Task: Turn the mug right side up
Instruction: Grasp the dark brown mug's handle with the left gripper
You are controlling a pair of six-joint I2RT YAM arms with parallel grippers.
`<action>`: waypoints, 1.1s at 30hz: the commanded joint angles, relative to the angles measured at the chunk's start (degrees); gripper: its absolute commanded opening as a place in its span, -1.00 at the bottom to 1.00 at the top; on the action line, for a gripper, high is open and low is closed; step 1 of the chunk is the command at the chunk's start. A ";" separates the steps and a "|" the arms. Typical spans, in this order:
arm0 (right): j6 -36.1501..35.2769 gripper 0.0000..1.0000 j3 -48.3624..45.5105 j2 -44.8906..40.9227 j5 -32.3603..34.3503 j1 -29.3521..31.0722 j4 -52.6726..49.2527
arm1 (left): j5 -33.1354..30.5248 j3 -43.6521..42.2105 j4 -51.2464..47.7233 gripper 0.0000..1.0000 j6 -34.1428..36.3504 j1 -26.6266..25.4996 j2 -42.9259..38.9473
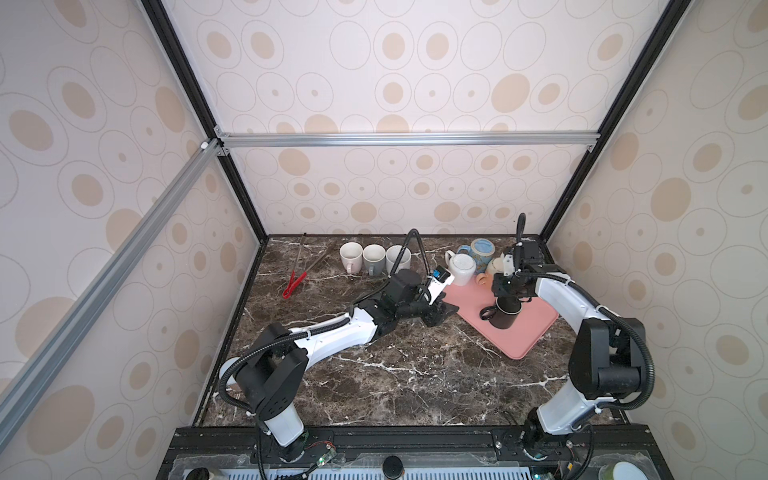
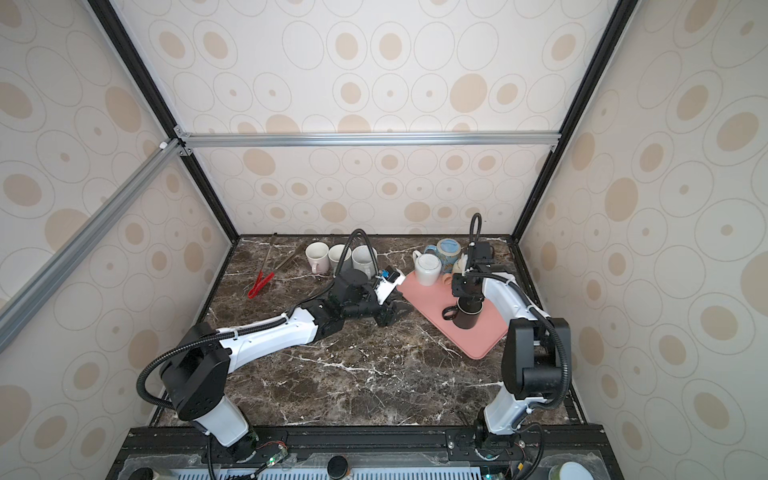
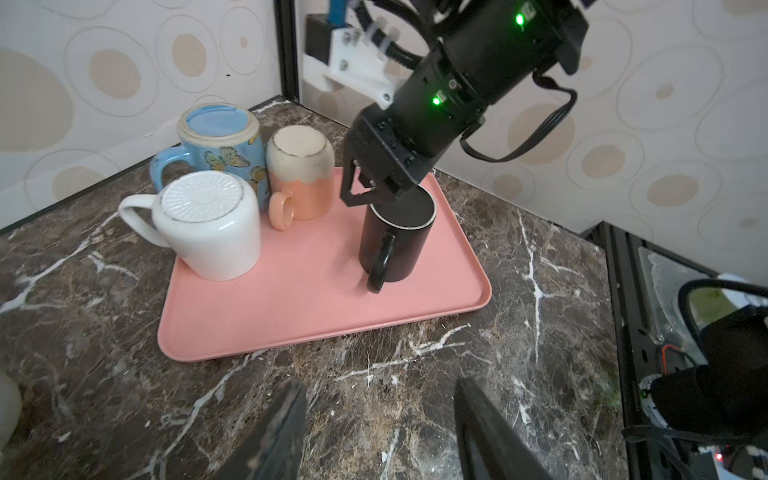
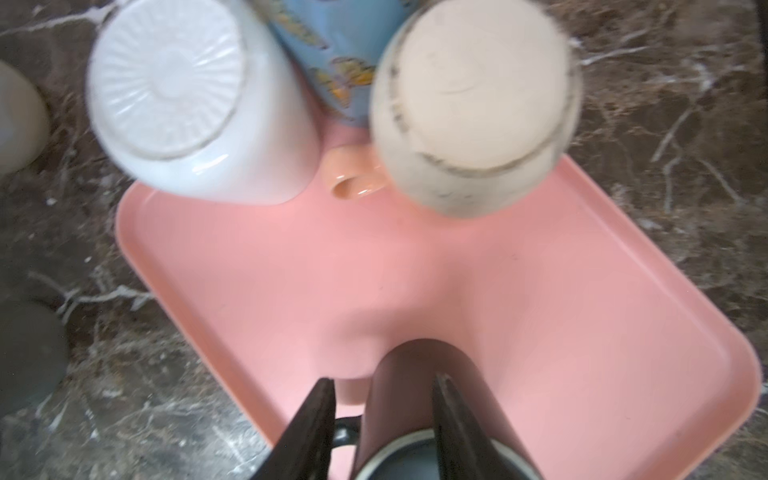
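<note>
My left gripper will move in over the tray's edge to the black mug and close on the mug's jutting handle point(image 1: 486, 313) point(image 3: 381, 261), since that handle faces the gripper.
A black mug point(image 1: 505, 320) point(image 2: 467, 320) point(image 3: 399, 245) point(image 4: 399, 395) stands on the pink tray point(image 1: 536, 328) point(image 3: 291, 307) point(image 4: 540, 291), its handle toward the table's middle. A pale ring edges its dark upper face. My right gripper point(image 1: 505, 301) point(image 3: 365, 199) point(image 4: 384, 378) points down onto it, open. One finger is outside by the handle, a strip of tray showing between it and the wall. The other finger is over the mug's top. My left gripper point(image 1: 444, 311) point(image 3: 380, 384) hovers open over the marble just left of the tray, holding nothing.
Upside-down white point(image 1: 462, 266), blue butterfly point(image 1: 482, 249) and peach point(image 3: 301, 178) mugs crowd the tray's far end. A row of pale cups point(image 1: 374, 257) stands upright at the back wall. Red-tipped tongs point(image 1: 293, 284) lie at the back left.
</note>
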 commanded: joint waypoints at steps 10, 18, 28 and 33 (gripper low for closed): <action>9.53 -0.10 -1.57 -10.43 -0.94 -2.98 -1.27 | -5.34 11.51 -0.67 0.28 10.30 -5.45 13.38; 19.87 -0.07 -13.89 -16.22 -10.75 -13.20 9.06 | -5.62 21.48 1.26 0.33 10.20 -6.88 25.01; 19.62 -0.07 -15.94 -14.59 -14.52 -14.45 8.90 | -5.54 40.37 -7.28 0.34 10.59 -6.70 38.92; 19.20 -0.07 -16.77 -13.48 -15.59 -14.45 9.23 | -4.72 44.51 -9.45 0.13 10.07 -6.71 41.44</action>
